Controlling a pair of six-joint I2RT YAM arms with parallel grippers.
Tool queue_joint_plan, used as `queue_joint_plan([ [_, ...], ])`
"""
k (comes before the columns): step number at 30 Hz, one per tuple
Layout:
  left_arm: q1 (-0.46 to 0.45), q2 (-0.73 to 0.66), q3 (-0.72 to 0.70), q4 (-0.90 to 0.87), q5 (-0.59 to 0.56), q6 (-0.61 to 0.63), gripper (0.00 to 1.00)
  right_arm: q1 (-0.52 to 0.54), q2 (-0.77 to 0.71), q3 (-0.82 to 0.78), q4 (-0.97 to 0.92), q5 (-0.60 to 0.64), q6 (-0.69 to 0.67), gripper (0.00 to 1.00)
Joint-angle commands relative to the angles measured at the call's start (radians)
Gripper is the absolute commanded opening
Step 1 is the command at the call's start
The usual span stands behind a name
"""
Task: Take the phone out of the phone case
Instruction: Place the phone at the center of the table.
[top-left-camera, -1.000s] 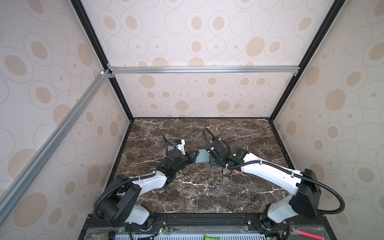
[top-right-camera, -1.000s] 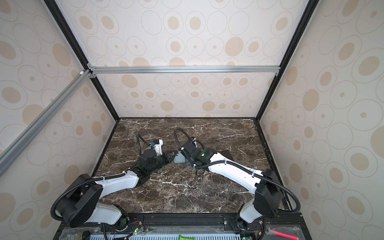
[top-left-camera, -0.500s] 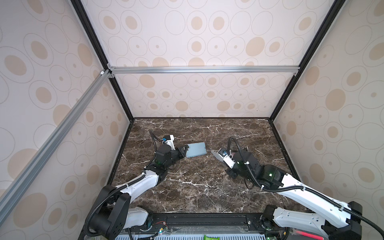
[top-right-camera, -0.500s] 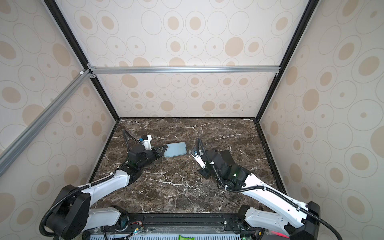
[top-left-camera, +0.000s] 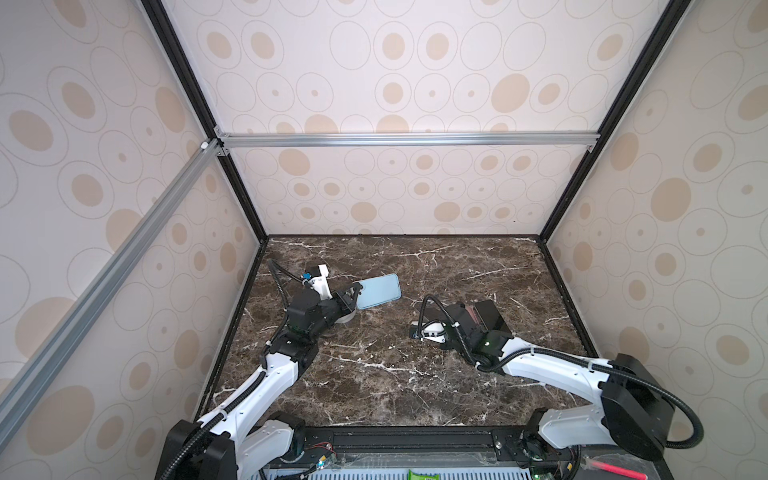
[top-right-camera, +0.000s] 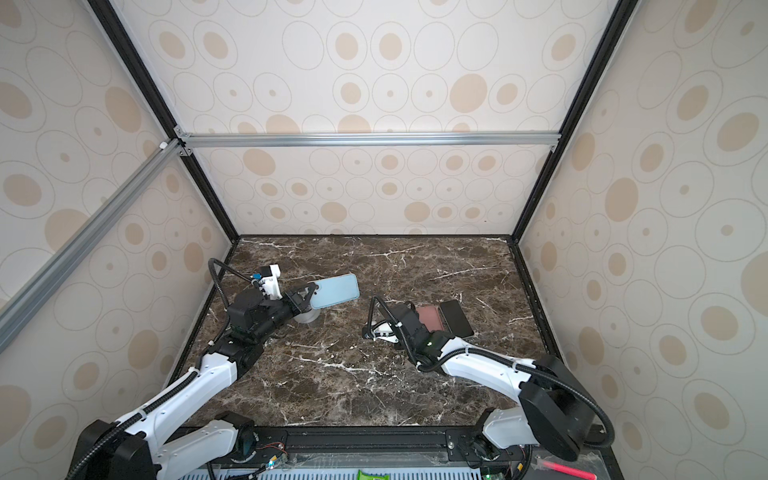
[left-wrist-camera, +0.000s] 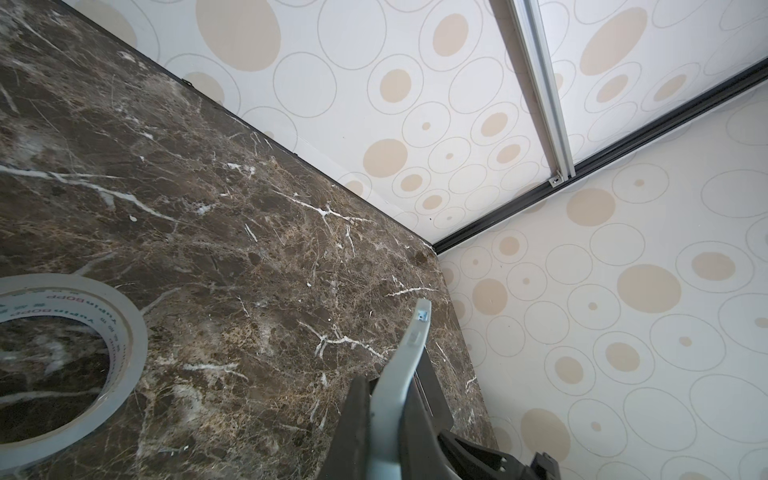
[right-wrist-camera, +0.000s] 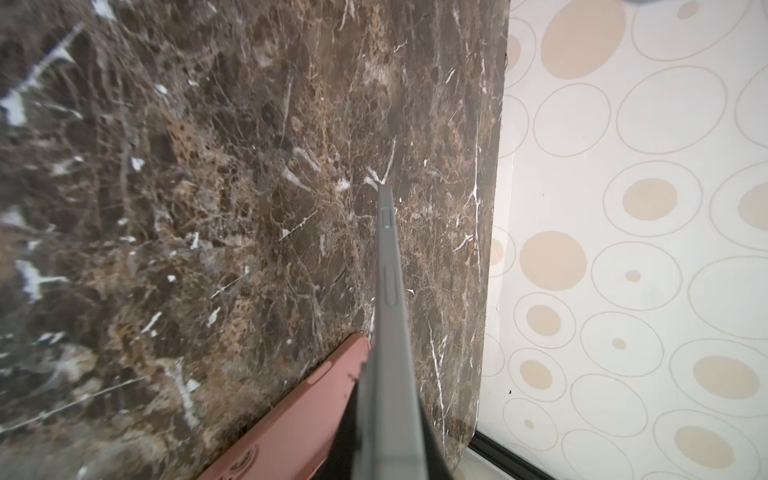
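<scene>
I will lower the black phone with my right gripper next, clear of the blue case, and let go of it on the bare marble (right-wrist-camera: 289, 312) beside the pink case, which is below.
My left gripper (top-left-camera: 352, 297) (top-right-camera: 304, 300) is shut on one end of the light blue phone case (top-left-camera: 379, 291) (top-right-camera: 335, 291), which it holds flat above the table at the left. The left wrist view shows the blue case (left-wrist-camera: 409, 353) edge-on between the jaws of that gripper (left-wrist-camera: 388, 419). At the right, my right gripper (top-left-camera: 467, 322) (top-right-camera: 417, 322) is shut on the black phone (top-left-camera: 492, 316) (top-right-camera: 457, 318). The right wrist view shows the phone's grey edge (right-wrist-camera: 388, 270) in the gripper (right-wrist-camera: 388, 415). The phone is out of the blue case.
A pink case (top-left-camera: 471, 312) (top-right-camera: 430, 318) (right-wrist-camera: 299, 428) lies on the marble table (top-left-camera: 395, 374) beside the phone. A grey tape roll (top-right-camera: 307, 318) (left-wrist-camera: 124, 332) sits under my left gripper. Patterned walls close in the table on three sides.
The grippers met at the blue case in the middle a second ago. The left one has since swung left with the case. The right one has pulled right with the phone, beside the pink case.
</scene>
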Motion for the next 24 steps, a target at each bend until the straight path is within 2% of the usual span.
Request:
queue_joint_plan([
  [1,0.01,-0.022,-0.016,-0.01,0.021,0.004,0.0,-0.019,0.061,-0.007,0.164,0.039,-0.104,0.0],
  [9,0.011,-0.034,-0.035,-0.011,0.026,0.005,0.0,-0.021,0.134,-0.046,0.175,0.054,-0.095,0.02],
  [15,0.011,-0.019,-0.068,0.038,0.054,-0.021,0.0,0.002,0.113,-0.092,0.091,0.048,-0.059,0.18],
  [19,0.012,-0.022,-0.09,0.047,0.057,-0.024,0.0,0.026,0.089,-0.142,0.081,0.062,-0.03,0.37],
  [24,0.011,-0.013,-0.093,0.059,0.064,-0.028,0.0,0.049,0.081,-0.16,0.054,0.068,0.005,0.43],
])
